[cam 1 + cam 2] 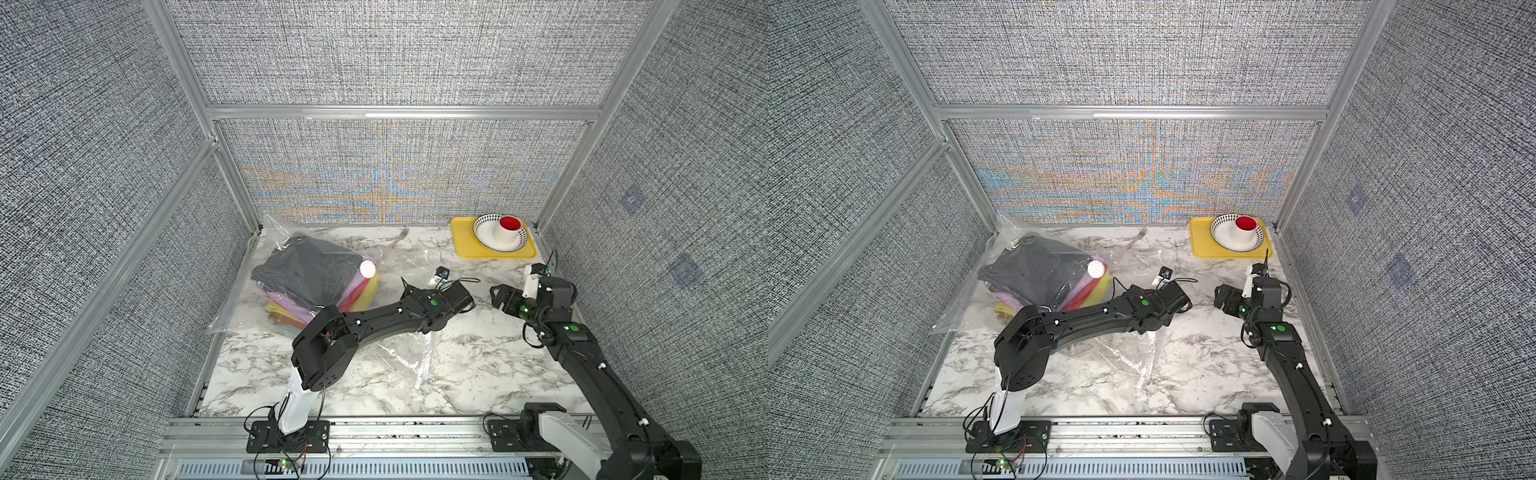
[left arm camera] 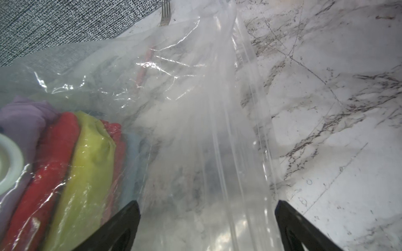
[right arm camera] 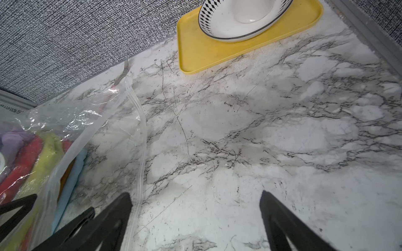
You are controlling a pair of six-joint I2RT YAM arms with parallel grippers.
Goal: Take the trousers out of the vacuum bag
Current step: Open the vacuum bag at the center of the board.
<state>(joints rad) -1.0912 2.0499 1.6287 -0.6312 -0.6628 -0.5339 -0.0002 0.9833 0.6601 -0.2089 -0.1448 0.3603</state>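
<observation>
The clear plastic already runs between my left gripper's spread fingers. I need to move that gripper down, open, onto the upper plastic by the strip at the bag's opening.
The vacuum bag [image 1: 232, 307] lies at the back left of the marble table, its white valve [image 1: 367, 269] on top. Inside it is the stack of trousers, dark grey [image 1: 307, 270] uppermost, with lilac [image 2: 19, 117], red [image 2: 54, 152], yellow [image 2: 91, 156] and light blue [image 2: 132, 152] folds showing through the plastic. My left gripper [image 2: 207, 203] is open, and the bag's flat clear mouth strip [image 2: 228, 152] runs between its fingers. My right gripper [image 3: 195, 193] is open over bare marble just right of the bag's edge, with nothing between its fingers.
A yellow tray [image 1: 465, 245] at the back right carries a patterned bowl [image 1: 482, 232] and a white cup with a red inside [image 1: 510, 228]. A fork [image 1: 401, 235] lies by the back wall, partly under the bag. Fabric walls close three sides.
</observation>
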